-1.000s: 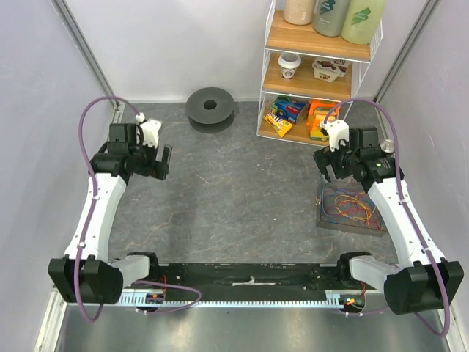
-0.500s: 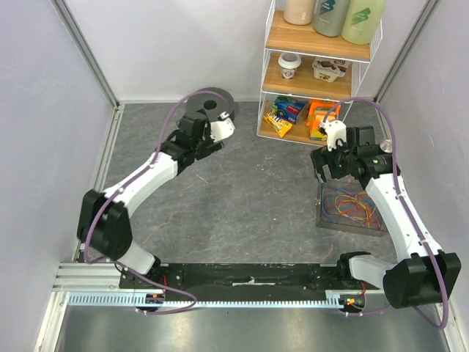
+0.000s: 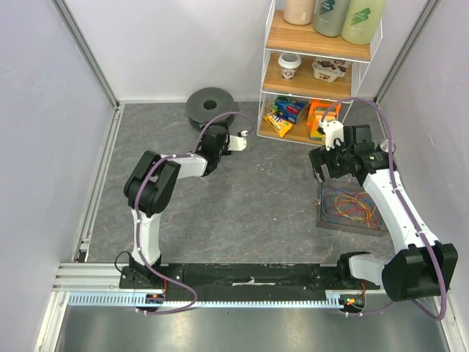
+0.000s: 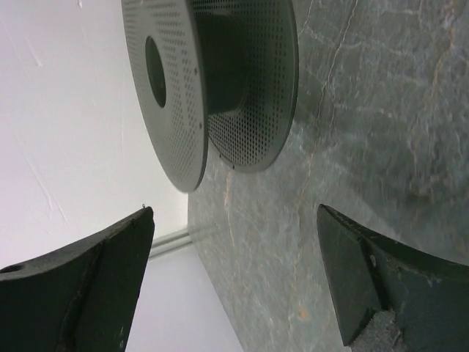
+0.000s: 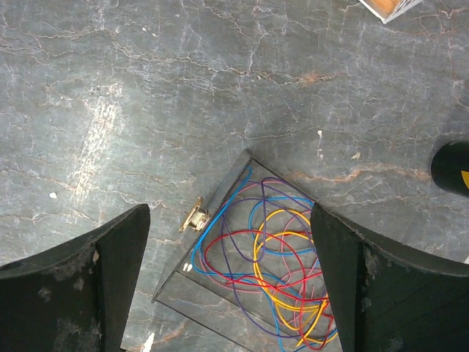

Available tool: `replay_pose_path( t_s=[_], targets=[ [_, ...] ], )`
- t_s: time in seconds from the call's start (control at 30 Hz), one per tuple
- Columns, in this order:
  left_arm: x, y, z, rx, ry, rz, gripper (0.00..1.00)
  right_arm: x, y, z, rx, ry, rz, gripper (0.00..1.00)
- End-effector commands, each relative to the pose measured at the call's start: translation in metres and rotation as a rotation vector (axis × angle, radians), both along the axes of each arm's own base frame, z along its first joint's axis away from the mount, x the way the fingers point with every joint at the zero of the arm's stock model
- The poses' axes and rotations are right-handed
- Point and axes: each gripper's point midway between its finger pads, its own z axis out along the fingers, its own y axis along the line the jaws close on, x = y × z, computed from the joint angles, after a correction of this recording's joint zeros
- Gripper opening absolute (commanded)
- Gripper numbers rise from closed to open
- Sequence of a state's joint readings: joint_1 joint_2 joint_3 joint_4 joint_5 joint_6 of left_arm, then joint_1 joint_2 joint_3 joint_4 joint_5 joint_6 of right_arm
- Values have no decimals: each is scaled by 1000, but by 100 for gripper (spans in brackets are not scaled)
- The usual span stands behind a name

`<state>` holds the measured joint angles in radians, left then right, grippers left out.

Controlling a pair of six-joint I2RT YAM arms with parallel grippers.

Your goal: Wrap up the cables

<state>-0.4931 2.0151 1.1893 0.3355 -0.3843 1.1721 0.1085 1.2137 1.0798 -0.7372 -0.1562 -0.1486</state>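
Note:
The spool's upper rim lies outward. My left gripper pushes outward next, fingers astride its near rim [image 3: 207,124] [image 4: 192,182], which stands clear of the lower rim, and closes.
The cables [image 3: 352,205] are a loose tangle of thin red, orange, yellow, blue and purple wires in a shallow clear tray [image 3: 327,221] at the right. In the right wrist view the cables [image 5: 289,257] lie just below and ahead of my right gripper [image 5: 229,213], which is open and empty above the tray's corner [image 5: 220,187]. From above, my right gripper [image 3: 325,169] hangs over the tray's far left end. The dark grey spool [image 3: 210,105] lies flat at the back. My left gripper [image 3: 218,139] is open and empty, pointing at the spool [image 4: 220,73] from close by [image 4: 234,213].
A wire shelf [image 3: 322,73] with snack packs, cups and bottles stands at the back right, close to my right arm. A brass latch [image 5: 195,215] sits on the tray's edge. Walls close the left, back and right sides.
My left arm has swung from the left side across to the back, bringing its open gripper up to the spool. My right gripper has barely shifted above the tray.

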Motion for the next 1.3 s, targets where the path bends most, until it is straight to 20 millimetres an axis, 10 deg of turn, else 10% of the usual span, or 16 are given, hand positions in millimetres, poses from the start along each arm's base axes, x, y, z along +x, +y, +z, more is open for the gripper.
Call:
replay_pose_path(
  t_s=[0.0, 0.37, 0.6, 0.73, 0.8, 0.97, 1.27],
  targets=[
    [39, -13, 36, 26, -221, -19, 97, 13, -1, 12, 3, -50, -17, 98],
    [89, 4, 31, 82, -292, 11, 89, 12, -3, 3, -19, -15, -15, 98],
    [91, 5, 32, 116, -326, -13, 55, 13, -3, 4, -16, -7, -19, 98],
    [77, 9, 35, 115, -315, -8, 19, 11, -2, 5, -14, -9, -14, 98],
    [64, 14, 33, 109, -297, 4, 2, 10, -3, 7, -16, -12, -14, 98],
    [11, 16, 48, 94, -316, -4, 2, 5, -3, 14, -14, -26, -12, 98],
    [-148, -24, 62, 41, -220, -117, 2, -13, -4, 13, -11, -28, -4, 98]
  ],
)
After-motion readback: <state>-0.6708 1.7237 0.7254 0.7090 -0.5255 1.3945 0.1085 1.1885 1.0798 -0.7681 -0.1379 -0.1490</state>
